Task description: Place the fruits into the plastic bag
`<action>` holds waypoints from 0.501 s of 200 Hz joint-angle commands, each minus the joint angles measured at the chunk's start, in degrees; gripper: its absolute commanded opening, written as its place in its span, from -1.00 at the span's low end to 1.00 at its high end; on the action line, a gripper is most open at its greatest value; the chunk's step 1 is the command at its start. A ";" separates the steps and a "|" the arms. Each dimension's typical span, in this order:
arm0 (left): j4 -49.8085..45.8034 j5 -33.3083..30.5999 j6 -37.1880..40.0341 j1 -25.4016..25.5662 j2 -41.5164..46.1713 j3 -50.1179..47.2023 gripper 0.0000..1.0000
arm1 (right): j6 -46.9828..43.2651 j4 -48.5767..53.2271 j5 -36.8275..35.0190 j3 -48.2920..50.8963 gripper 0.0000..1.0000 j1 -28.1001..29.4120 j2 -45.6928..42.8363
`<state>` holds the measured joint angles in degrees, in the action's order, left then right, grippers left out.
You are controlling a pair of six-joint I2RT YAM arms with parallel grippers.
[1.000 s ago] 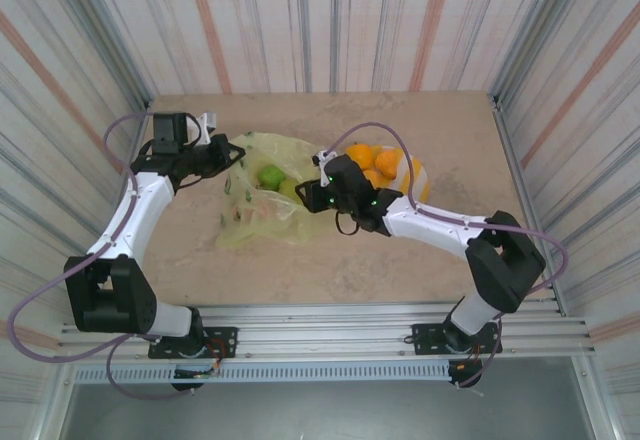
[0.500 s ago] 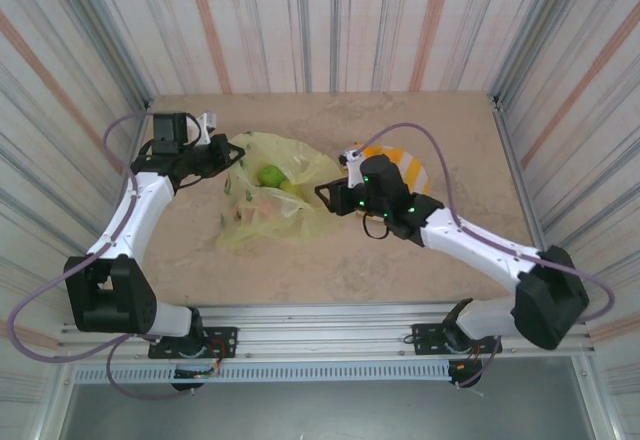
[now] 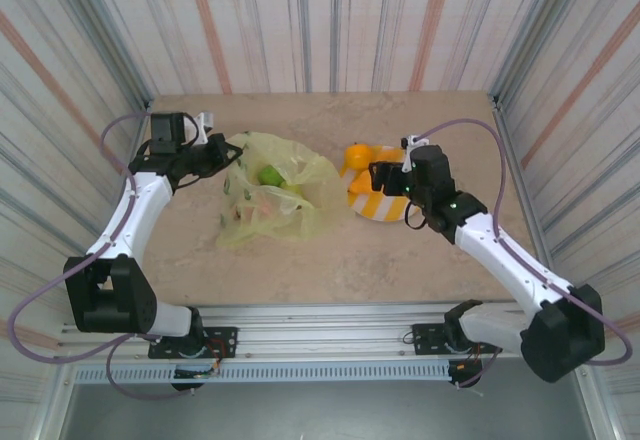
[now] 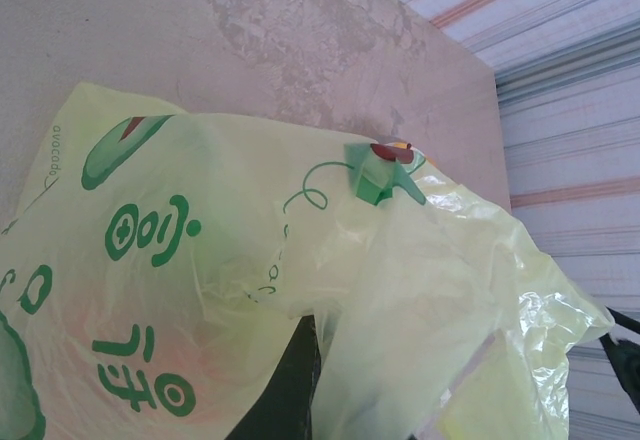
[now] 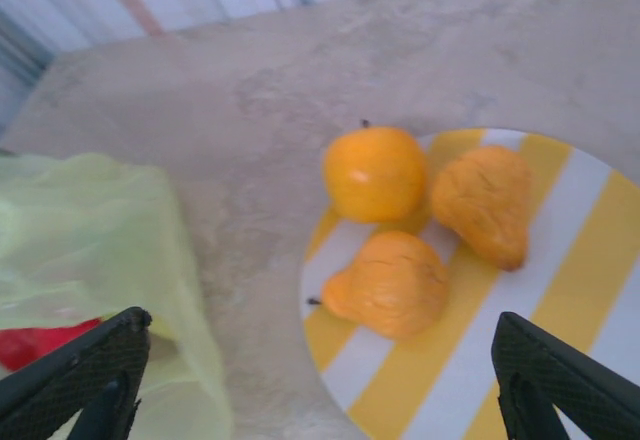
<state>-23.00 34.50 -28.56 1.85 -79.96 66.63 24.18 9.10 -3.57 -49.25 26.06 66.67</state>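
The robot's right gripper needs to go down next onto the near pear-shaped fruit (image 3: pixel 360 184) (image 5: pixel 392 285) by the plate's edge on the bag side, because that fruit is the closest to the gripper's spread fingers.
Three orange fruits lie on the striped plate (image 5: pixel 570 260): a round one (image 5: pixel 375 172) and two pear-shaped ones (image 5: pixel 390 285) (image 5: pixel 487 203). My right gripper (image 5: pixel 320 380) hangs open just above them, its fingers (image 5: pixel 85 370) spread wide; from above it (image 3: pixel 376 177) is over the plate (image 3: pixel 375 206) beside an orange fruit (image 3: pixel 358 155). The yellow-green plastic bag (image 3: pixel 270 205) lies left of the plate, a green fruit (image 3: pixel 270 174) showing in its mouth and a red one (image 5: pixel 40 345) through its wall. My left gripper (image 3: pixel 220 156) holds the bag's far-left edge, buried in folds (image 4: pixel 400 290).
Striped walls close in the tan table (image 3: pixel 420 250) on three sides. Bare tabletop runs in front of the bag and plate. Purple cables loop off both arms.
My right gripper pulled back from the bag's mouth and swung right over the plate. The left arm and the bag stayed put.
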 commanded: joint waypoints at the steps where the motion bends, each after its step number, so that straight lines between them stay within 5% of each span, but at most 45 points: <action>1: 0.15 -0.31 0.22 -0.44 0.77 -0.69 -1.00 | 2.01 2.94 0.17 -1.50 0.93 -1.05 5.87; 100: 0.24 0.09 0.15 -0.43 1.03 -0.59 -1.00 | 3.95 1.71 3.09 -11.58 0.90 -1.30 27.71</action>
<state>-22.94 34.50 -28.56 1.83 -79.96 66.63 26.72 10.70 -1.45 -58.04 25.08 91.00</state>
